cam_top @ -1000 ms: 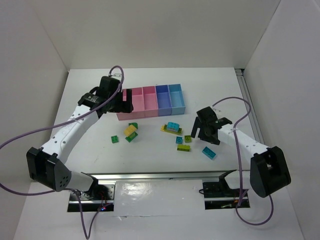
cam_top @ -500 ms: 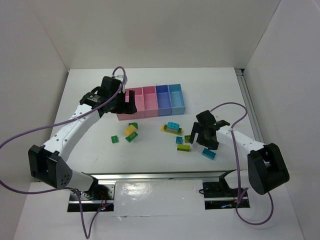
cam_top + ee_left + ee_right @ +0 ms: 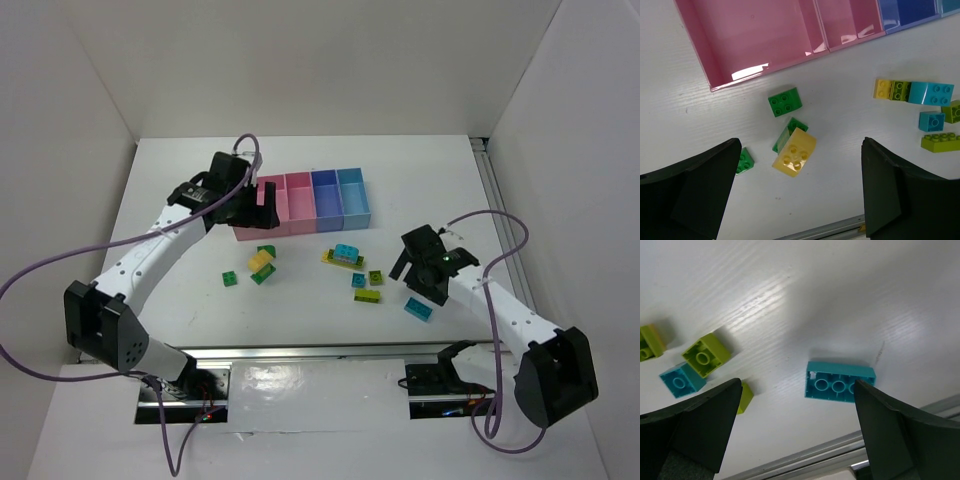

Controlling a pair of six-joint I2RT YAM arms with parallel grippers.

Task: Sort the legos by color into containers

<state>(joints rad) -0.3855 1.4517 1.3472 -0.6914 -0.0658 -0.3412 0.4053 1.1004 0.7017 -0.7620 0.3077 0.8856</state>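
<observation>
My right gripper lowers and shifts toward the right in the wrist view next, over the upturned cyan brick (image 3: 418, 309) (image 3: 836, 382), since one finger overlaps the brick's end.
The four joined bins (image 3: 305, 205) stand at the back centre: two pink, one blue-violet, one light blue. Legos lie loose in front of them: a yellow brick (image 3: 260, 261) leaning on a dark green one, a small green plate (image 3: 231, 279), a yellow-lime-cyan cluster (image 3: 343, 256), and lime and cyan bricks (image 3: 366, 296). My left gripper (image 3: 258, 208) is open and empty, high over the leftmost pink bin (image 3: 755, 35), with the yellow brick (image 3: 794, 150) below it. My right gripper (image 3: 415, 283) is open and empty just above an upturned cyan brick (image 3: 839, 381), which also shows in the top view (image 3: 418, 308).
A metal rail (image 3: 320, 352) runs along the near table edge. White walls close in the table on the left, back and right. A lime brick (image 3: 706, 354) and a small cyan brick (image 3: 681, 380) lie left of the right gripper.
My left gripper has shifted right over the pink bins. My right gripper has shifted only slightly toward the near right, staying close to the cyan brick.
</observation>
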